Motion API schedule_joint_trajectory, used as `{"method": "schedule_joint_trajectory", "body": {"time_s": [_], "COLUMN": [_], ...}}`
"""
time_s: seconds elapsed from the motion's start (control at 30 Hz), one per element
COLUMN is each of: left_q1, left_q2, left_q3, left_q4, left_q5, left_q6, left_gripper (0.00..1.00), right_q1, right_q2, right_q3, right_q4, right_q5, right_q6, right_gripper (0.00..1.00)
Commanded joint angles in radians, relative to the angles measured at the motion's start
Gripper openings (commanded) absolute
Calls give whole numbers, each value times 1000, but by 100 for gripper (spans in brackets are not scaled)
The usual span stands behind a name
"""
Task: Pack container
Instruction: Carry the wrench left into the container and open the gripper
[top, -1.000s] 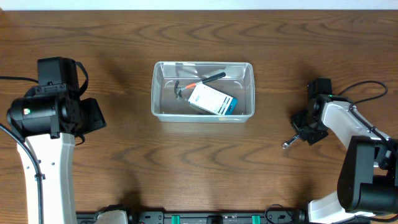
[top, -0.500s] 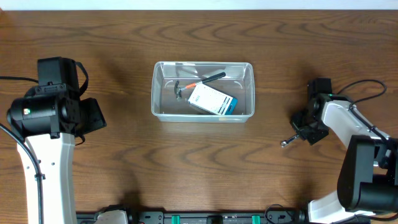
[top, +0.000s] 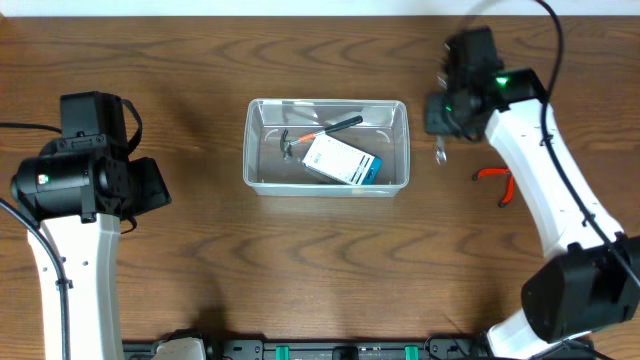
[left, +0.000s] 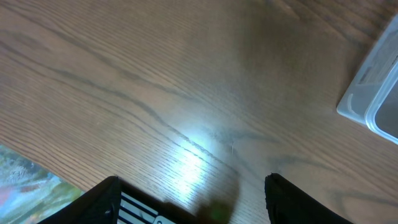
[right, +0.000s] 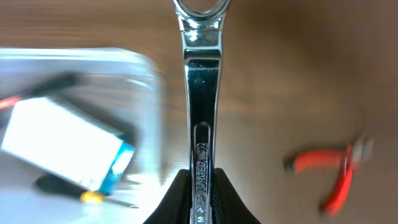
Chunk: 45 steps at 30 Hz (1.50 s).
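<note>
My right gripper moves over the container's end and down to the white-and-blue box's near long edge (top: 325, 178) next and releases there, since the wrench (top: 440, 153) hangs outside the container.
The clear container (top: 326, 104) stands at the table's middle. It holds a small hammer (top: 292, 143), a black-handled screwdriver (top: 340, 124) and a white-and-blue box (top: 342, 160). My right gripper (top: 446, 118) is shut on a chrome wrench (top: 440, 153) and holds it in the air just right of the container's right end. In the right wrist view the wrench (right: 202, 93) runs up from the jaws (right: 200, 186), with the container's wall (right: 152, 74) to its left. My left gripper (left: 193, 199) is open and empty over bare wood, left of the container's corner (left: 373, 93).
Red-handled pliers (top: 497, 181) lie on the table to the right of the container; they also show in the right wrist view (right: 329, 174). The left arm (top: 80, 180) stands at the far left.
My right arm has swung from the table's right side up and left to the container's right end, carrying the wrench. The pliers now show. The left arm has not moved.
</note>
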Motion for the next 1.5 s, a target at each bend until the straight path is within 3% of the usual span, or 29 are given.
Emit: {"method": "schedule_joint_trajectory", "body": {"time_s": [0.0,0.17,0.43,0.9,1.0,1.03,1.07,1.1,1.17,1.33,1.47], "left_q1": [4,4,4,4,4,4,4,4,4,4,4], "left_q2": [-1,-1,-1,-1,-1,-1,-1,-1,-1,-1,-1], "left_q3": [6,6,6,6,6,6,6,6,6,6,6], "left_q4": [-2,-2,-2,-2,-2,-2,-2,-2,-2,-2,-2], "left_q5": [-5,-5,-5,-5,-5,-5,-5,-5,-5,-5,-5], "left_q6": [-13,-13,-13,-13,-13,-13,-13,-13,-13,-13,-13], "left_gripper": [67,67,67,67,67,67,67,67,67,67,67], "right_q1": [90,192,241,248,248,248,248,249,249,238,175], "right_q2": [-23,-13,98,379,383,380,380,377,364,299,224], "right_q3": [93,101,97,97,97,99,100,102,119,265,408], "right_q4": [-6,10,34,-5,-15,-17,-18,-18,-19,-80,-97], "right_q5": [-88,-109,-265,-322,-322,-322,-322,-322,-322,-294,-95], "right_q6": [-405,-761,-1038,-1086,-1086,-1086,-1086,-1083,-1039,-863,-542], "right_gripper": [1,1,1,1,24,47,54,75,96,99,99]}}
